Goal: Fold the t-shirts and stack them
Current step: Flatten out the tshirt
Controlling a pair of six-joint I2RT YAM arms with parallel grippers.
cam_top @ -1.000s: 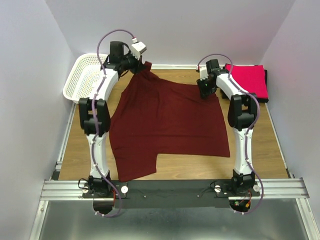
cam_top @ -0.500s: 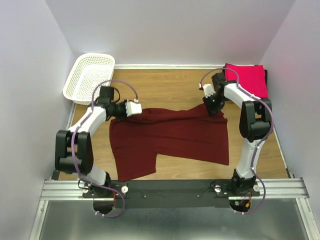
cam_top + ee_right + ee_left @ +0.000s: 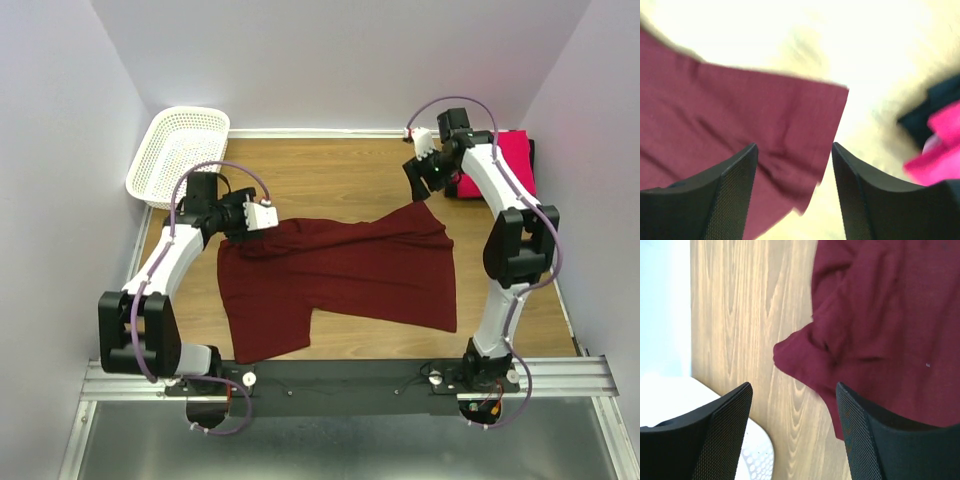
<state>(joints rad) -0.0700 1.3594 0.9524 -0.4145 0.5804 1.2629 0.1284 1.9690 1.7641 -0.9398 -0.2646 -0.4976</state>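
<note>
My right gripper goes down to the maroon shirt's far corner next, beside the pink-red t-shirt.
The dark maroon t-shirt lies folded over on the wooden table, its top edge crumpled and one corner showing in the right wrist view. A bright pink-red t-shirt lies folded at the back right with a black one under its edge. My left gripper hangs open just off the maroon shirt's upper left corner, holding nothing. Above the shirt's upper right corner, my right gripper is open and empty too.
A white mesh basket stands at the back left, behind and to the left of the left fingers. White walls enclose the table on three sides. Bare wood shows behind the maroon shirt.
Both grippers opened and let go of the maroon shirt's top edge, which now lies folded down toward the front. The right gripper lifted and moved back; the left moved far toward the front.
</note>
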